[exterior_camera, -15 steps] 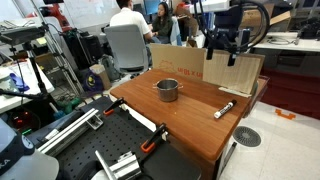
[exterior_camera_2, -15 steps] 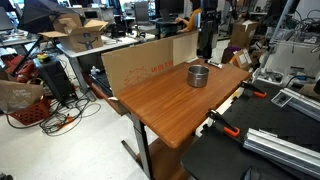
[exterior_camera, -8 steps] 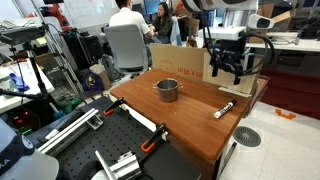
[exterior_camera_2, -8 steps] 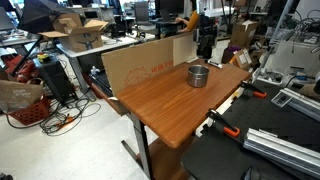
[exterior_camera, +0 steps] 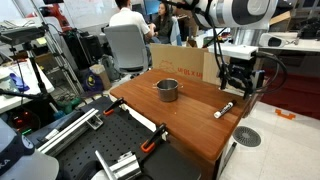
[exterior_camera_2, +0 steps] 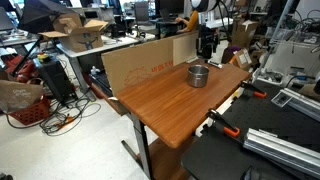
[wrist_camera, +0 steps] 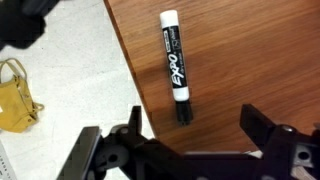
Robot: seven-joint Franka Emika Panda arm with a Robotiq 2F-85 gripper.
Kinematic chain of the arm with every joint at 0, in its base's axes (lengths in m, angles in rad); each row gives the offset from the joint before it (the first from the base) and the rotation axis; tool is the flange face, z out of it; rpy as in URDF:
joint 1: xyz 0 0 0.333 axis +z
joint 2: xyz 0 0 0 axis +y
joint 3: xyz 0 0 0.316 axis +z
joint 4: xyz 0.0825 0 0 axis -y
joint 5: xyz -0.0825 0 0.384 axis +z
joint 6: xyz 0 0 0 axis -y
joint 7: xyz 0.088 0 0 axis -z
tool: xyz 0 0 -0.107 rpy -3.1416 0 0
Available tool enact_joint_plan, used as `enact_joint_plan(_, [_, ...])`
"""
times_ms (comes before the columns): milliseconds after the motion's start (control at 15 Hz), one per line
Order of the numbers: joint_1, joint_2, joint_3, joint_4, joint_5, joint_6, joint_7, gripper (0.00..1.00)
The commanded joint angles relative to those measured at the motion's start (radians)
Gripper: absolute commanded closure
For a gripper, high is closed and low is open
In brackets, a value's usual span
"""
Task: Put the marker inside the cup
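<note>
The gripper moves down onto the marker's black cap end [wrist_camera: 184, 112] next and closes its fingers around it.
The marker [wrist_camera: 175, 66], white barrel with a black cap end, lies flat on the wooden table near its edge; it also shows in an exterior view [exterior_camera: 224, 109]. My gripper [wrist_camera: 195, 125] is open and empty, hanging above the marker with the black cap end between its fingers; in an exterior view [exterior_camera: 240, 88] it is a little above the table. The shiny metal cup [exterior_camera: 167, 90] stands upright near the table's middle, and also shows in an exterior view [exterior_camera_2: 198, 75]. The marker is visible in that exterior view.
A cardboard sheet [exterior_camera: 200, 66] stands along the table's back edge [exterior_camera_2: 140, 66]. Orange-handled clamps [exterior_camera: 152, 143] sit on the black board beside the table. A yellow object [wrist_camera: 15, 95] lies on the floor beside the table. People sit at chairs [exterior_camera: 125, 45] behind.
My gripper has moved from high over the cardboard toward the marker and come down close above it. The marker and cup have not moved.
</note>
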Motion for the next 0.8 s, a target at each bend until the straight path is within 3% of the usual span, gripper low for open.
enact_joint_plan(0, [-0.019, 0.062, 0.015, 0.077, 0.015, -0.027, -0.019, 0.0])
enact_joint_plan(600, [-0.008, 0.16, 0.038, 0.189, 0.023, -0.05, -0.006, 0.0])
enact_joint_plan(667, [-0.007, 0.167, 0.039, 0.2, 0.022, -0.054, -0.007, 0.25])
enact_joint_plan(733, [-0.007, 0.173, 0.04, 0.21, 0.022, -0.058, -0.007, 0.26])
